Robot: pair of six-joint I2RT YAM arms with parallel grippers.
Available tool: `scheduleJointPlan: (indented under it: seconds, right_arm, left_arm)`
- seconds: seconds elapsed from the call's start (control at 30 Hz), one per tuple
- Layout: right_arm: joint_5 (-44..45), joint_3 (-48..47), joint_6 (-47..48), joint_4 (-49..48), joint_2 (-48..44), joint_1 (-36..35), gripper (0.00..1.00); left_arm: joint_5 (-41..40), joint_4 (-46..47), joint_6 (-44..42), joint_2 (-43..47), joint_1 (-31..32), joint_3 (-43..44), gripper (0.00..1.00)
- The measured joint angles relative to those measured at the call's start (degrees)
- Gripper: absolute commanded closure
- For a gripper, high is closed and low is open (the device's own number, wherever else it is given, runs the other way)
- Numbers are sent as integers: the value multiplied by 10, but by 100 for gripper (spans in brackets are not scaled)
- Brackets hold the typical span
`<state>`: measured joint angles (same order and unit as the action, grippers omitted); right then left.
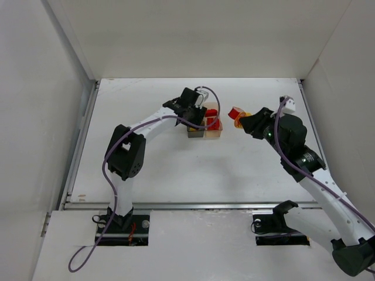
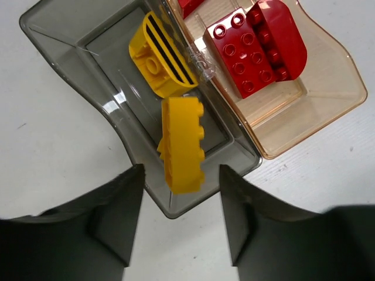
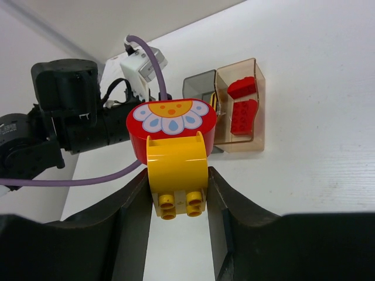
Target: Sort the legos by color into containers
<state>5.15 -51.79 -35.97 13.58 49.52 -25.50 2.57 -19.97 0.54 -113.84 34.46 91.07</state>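
My right gripper goes left in the top view next, tilts downward over the dark grey bin and releases the yellow lego, as yellow legos lie inside.
The joined bins sit mid-table. The dark grey bin (image 2: 70, 41) holds a striped yellow lego (image 2: 161, 55) and a yellow brick (image 2: 183, 143). The pale orange bin (image 2: 334, 88) holds several red legos (image 2: 258, 50). My left gripper (image 2: 181, 219) hovers open and empty just above the grey bin's near corner; in the top view it (image 1: 198, 111) is over the bins (image 1: 205, 132). My right gripper (image 3: 177, 186) is shut on a yellow lego (image 3: 176, 167) joined to a red flower-printed lego (image 3: 173, 120), held in the air right of the bins (image 3: 240, 143); in the top view this pair (image 1: 237, 114) shows at the right gripper (image 1: 246, 120).
White walls enclose the table on the left, back and right. The left arm's purple cable (image 3: 88, 178) loops near the bins. Bare white table (image 1: 193, 170) lies in front of the bins, between the arms.
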Motion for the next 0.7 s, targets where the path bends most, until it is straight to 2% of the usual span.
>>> scheduleJointPlan:
  seconds: [0.03,0.07,0.1,0.33,0.47,0.57,0.7]
  right_arm:
    - [0,0,3,1,1,0,100]
    - [0,0,4,2,1,0,100]
    - [0,-2,6,5,2,0,100]
    - [0,-5,17,11,4,0,100]
    - [0,-11,28,21,3,0,100]
    - [0,-13,40,39,3,0,100]
    - [-20,-27,59,60,17,0,100]
  left_arm:
    - [0,0,3,0,0,0,38]
    - [1,0,7,0,1,0,38]
    - [2,0,14,0,1,0,32]
    - [7,-8,40,12,1,-1,34]
    - [7,-14,33,60,1,-9,42]
    - [19,6,-35,137,4,-37,43]
    - [54,66,-222,285,27,-143,27]
